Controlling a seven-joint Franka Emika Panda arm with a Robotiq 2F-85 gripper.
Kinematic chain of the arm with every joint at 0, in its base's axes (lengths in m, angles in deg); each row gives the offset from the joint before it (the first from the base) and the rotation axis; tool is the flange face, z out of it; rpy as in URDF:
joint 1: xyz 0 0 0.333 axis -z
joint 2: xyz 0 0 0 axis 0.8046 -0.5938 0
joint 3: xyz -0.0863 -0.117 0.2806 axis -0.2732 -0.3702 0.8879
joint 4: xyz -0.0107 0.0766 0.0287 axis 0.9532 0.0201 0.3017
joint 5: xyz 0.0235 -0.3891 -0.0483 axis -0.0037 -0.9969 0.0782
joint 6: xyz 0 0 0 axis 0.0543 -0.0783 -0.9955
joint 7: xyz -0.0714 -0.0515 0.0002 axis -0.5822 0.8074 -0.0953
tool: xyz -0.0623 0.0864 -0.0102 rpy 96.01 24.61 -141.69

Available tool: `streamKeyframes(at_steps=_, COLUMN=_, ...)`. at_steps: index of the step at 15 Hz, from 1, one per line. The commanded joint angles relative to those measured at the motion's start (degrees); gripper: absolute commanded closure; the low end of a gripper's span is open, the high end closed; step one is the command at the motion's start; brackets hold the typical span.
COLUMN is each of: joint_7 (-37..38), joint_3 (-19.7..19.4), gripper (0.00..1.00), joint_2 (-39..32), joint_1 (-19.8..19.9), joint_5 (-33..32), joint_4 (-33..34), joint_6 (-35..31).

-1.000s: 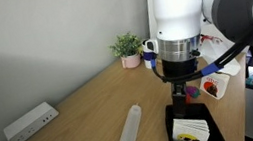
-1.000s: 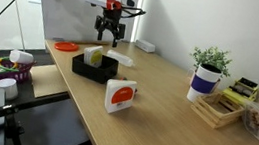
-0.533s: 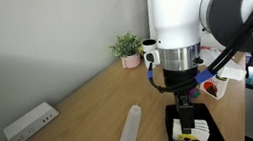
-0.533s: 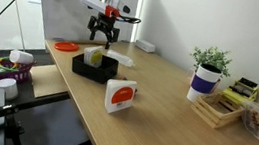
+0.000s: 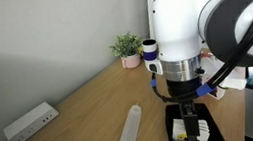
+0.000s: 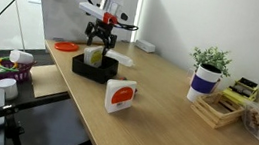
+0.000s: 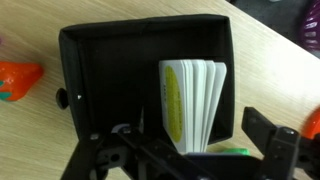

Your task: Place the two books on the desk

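My gripper lowers toward the black tray (image 6: 94,71) next, then closes on the top of the upright white book.
A thick white book with yellowish print (image 7: 192,100) stands upright in a black tray (image 7: 110,70), seen in both exterior views (image 5: 188,130) (image 6: 93,56). My gripper (image 7: 190,155) hangs open just above the book, one finger on each side and touching nothing. It is seen in both exterior views (image 5: 188,120) (image 6: 99,42). In an exterior view a second white book with a red picture (image 6: 118,95) stands upright on the wooden desk (image 6: 163,127), in front of the tray (image 6: 94,71).
A clear cylinder (image 5: 130,128) lies beside the tray. An orange plate (image 6: 65,46) and a purple basket (image 6: 4,66) sit towards one end. A potted plant (image 6: 208,73) and a wooden rack (image 6: 221,107) stand at the other. A white power strip (image 5: 28,124) lies by the wall.
The arm has come down. The open gripper dropped from well above the tray to just over the upright book. The books have not moved.
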Motion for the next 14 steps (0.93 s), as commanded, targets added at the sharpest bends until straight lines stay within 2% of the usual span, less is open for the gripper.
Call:
streamKeyframes(at_steps=1, joint_7=-0.9, joint_3=0.4, gripper=0.00, joint_2=-2.6, joint_1=0.3, joint_5=-0.4, joint_4=1.5, joint_6=1.8)
streamKeyframes(at_steps=3, joint_7=-1.2, joint_3=0.5, gripper=0.26, joint_2=-3.7, joint_1=0.4, joint_5=-0.3, joint_4=2.0, joint_6=2.3)
streamKeyframes(at_steps=13, joint_7=0.0, joint_3=0.0, gripper=0.97, joint_2=-5.1, joint_1=-0.5, joint_5=-1.8, joint_4=3.5, joint_6=4.8)
streamKeyframes(at_steps=14, joint_7=0.6, joint_3=-0.1, gripper=0.99, joint_2=-4.6, joint_1=-0.9, joint_5=-2.4, joint_4=3.4, joint_6=5.0)
